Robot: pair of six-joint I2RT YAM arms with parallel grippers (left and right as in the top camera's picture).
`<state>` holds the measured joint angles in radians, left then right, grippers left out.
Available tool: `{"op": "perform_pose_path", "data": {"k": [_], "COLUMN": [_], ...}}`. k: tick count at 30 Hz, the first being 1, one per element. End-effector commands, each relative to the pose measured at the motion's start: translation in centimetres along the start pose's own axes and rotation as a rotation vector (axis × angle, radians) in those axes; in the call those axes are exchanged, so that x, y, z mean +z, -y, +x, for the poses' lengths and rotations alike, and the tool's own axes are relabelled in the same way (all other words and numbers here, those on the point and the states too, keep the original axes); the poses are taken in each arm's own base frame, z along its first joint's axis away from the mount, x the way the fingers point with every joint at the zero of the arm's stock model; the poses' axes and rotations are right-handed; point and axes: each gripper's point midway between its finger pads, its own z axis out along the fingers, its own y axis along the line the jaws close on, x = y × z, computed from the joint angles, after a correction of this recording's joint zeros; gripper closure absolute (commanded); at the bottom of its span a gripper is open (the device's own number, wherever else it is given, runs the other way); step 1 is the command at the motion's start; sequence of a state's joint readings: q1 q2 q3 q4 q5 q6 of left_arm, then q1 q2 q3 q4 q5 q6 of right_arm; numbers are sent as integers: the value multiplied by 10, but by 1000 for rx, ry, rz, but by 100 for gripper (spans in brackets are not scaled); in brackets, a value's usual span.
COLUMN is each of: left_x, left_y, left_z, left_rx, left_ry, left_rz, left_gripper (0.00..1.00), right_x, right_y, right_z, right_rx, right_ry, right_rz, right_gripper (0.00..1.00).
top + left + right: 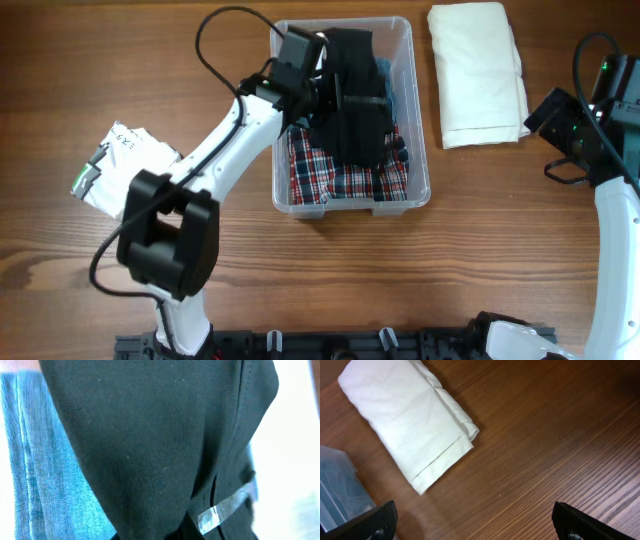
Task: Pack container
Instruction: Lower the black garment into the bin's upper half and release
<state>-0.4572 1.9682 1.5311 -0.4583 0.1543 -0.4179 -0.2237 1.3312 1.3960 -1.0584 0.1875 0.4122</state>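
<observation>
The black garment is hanging inside the container. I will move my left gripper down toward the blue denim [65, 475] next and then open it.
The clear plastic container [421, 188] stands at the middle back of the table. A red plaid garment [340, 176] lies in its near half and a blue denim piece [30, 465] lies under the rest. My left gripper [326, 92] is over the container's far half, shut on a black garment [357, 108] that hangs bunched from it. That black garment [150, 435] fills the left wrist view and hides the fingers. My right gripper [475, 525] is open and empty over bare wood, to the right of the container [337, 492].
A folded white cloth [478, 72] lies right of the container; it also shows in the right wrist view [407, 420]. A folded white printed garment [112, 165] lies at the left, beside the left arm. A black rail runs along the table's front edge.
</observation>
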Motion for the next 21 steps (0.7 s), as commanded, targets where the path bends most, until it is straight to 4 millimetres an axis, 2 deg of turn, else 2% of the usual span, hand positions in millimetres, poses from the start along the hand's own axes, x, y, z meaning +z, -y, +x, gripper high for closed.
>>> {"op": "perform_pose_path", "data": {"k": [1,7,8,9,10,11,14,16,21], "left_x": [19,30,30,30,30,30,29,28,19], "left_y": [-6,-13,-14,-14,-14,-15,-20,-23,-32], "left_z": [9,18,18,19,18,18,17,17,4], "left_rx": [-23,-28,-28,-28,-29,-27,-17,-17,20], "left_ry": [-38,-64,-65,-67,-67,-64,-56,-55,3], "left_rz": [-7,-21,-26,-27,-28,-32,-63,-77,-148], "left_gripper": [96,96,93,87,76,49,32,13,10], "right_x": [2,2,2,2,2,2,2,2,2], "right_y": [1,1,1,1,1,1,1,1,1], "right_z": [-1,-1,-1,-1,-1,-1,-1,-1,-1], "right_rx": [7,7,7,7,7,7,7,7,7], "right_ry": [-1,-1,-1,-1,-1,-1,-1,-1,-1], "right_rz": [9,9,9,9,9,9,9,9,9], "right_gripper": [0,0,0,0,0,0,0,0,0]}}
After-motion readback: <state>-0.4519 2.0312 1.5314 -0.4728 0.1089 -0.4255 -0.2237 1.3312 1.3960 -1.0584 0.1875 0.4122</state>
